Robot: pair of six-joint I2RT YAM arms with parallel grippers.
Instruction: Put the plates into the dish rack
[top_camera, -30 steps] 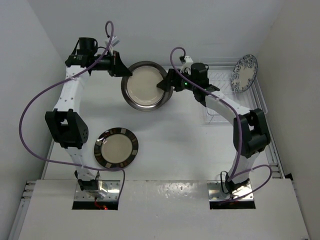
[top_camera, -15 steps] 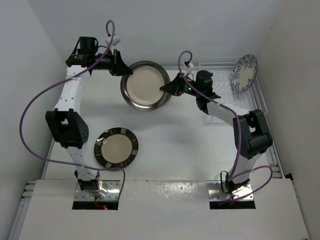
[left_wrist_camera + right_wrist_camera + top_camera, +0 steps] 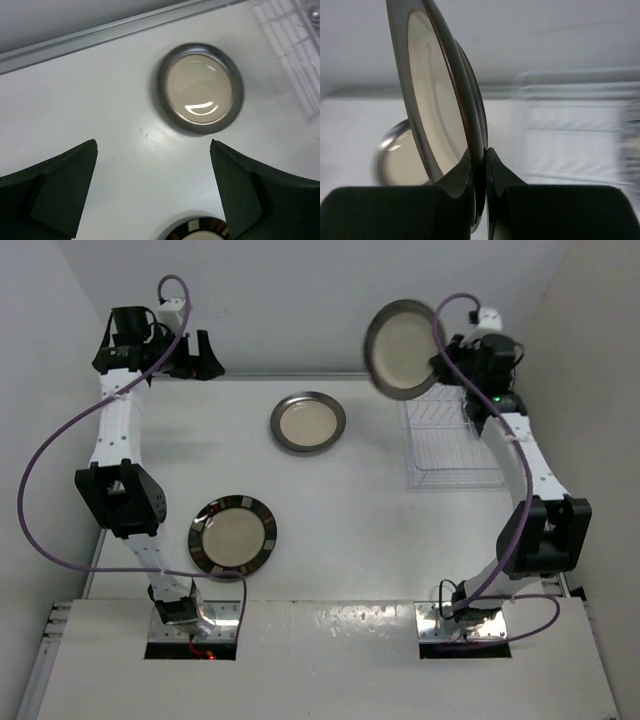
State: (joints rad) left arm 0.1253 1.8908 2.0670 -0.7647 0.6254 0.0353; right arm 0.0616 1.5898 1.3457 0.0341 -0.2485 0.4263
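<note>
My right gripper turns next to swing the midair plate from beside the rack over the rack's far part (image 3: 455, 410) (image 3: 590, 117), then lowers it and releases it.
My right gripper (image 3: 441, 364) is shut on the rim of a cream plate with a grey metallic rim (image 3: 402, 348), held on edge in the air just left of the white wire dish rack (image 3: 452, 448). In the right wrist view both fingers pinch that plate (image 3: 432, 100) at its lower rim, where the right gripper (image 3: 481, 167) grips it. A second grey-rimmed plate (image 3: 307, 423) lies flat on the table. A cream plate with a dark striped rim (image 3: 232, 534) lies nearer the arms. My left gripper (image 3: 203, 358) is open at the far left, high above the table, with nothing in it.
The left wrist view looks down past the open left gripper (image 3: 152, 145) at the flat grey-rimmed plate (image 3: 201, 87), the striped plate's edge (image 3: 195, 233) and a corner of the rack (image 3: 295, 45). Walls close in the table at the back and on both sides.
The right gripper shut on the top grey-rimmed plate and lifted it up and right toward the rack. The left gripper let go, opened and drew back to the far left.
</note>
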